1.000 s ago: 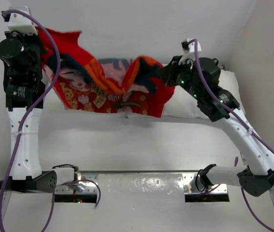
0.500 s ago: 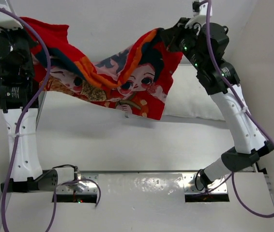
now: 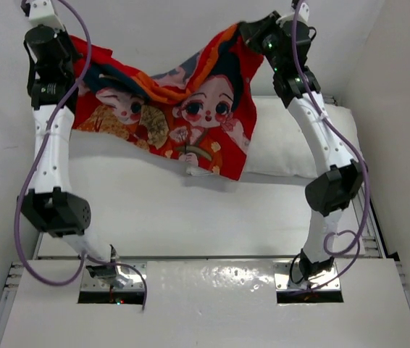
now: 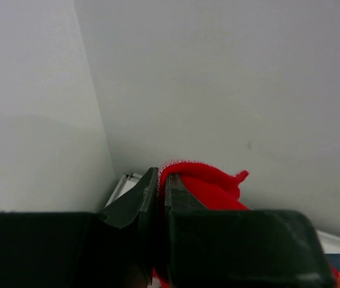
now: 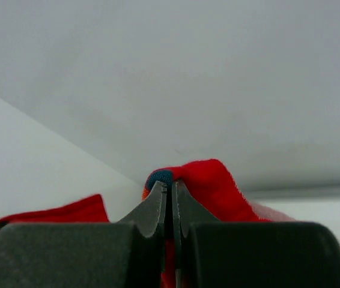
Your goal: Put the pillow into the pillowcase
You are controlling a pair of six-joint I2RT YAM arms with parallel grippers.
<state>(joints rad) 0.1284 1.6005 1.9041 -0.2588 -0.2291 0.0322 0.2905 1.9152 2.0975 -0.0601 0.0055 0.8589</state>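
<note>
My left gripper moves down toward the bare tabletop beside the white pillow next and releases the pillowcase corner, since the cloth still hangs in the air.
The red-orange pillowcase (image 3: 183,116), printed with two cartoon children, hangs spread in the air between both arms over the table's far half. My left gripper (image 3: 74,49) is shut on its upper left corner, and red fabric (image 4: 203,183) pokes out past the closed fingertips. My right gripper (image 3: 245,27) is shut on the upper right corner, where red and blue cloth (image 5: 194,180) bulges above the tips. The white pillow (image 3: 292,145) lies flat on the table behind and below the cloth, its right half showing and the rest hidden by the pillowcase.
White walls close in behind and on both sides. The arm bases (image 3: 111,274) sit on a metal rail (image 3: 212,275) at the near edge.
The right gripper has risen, the left has come down, and both arms have stretched toward the back wall, lifting the pillowcase off the pillow. It has gone from bunched to spread out, with the printed faces showing.
</note>
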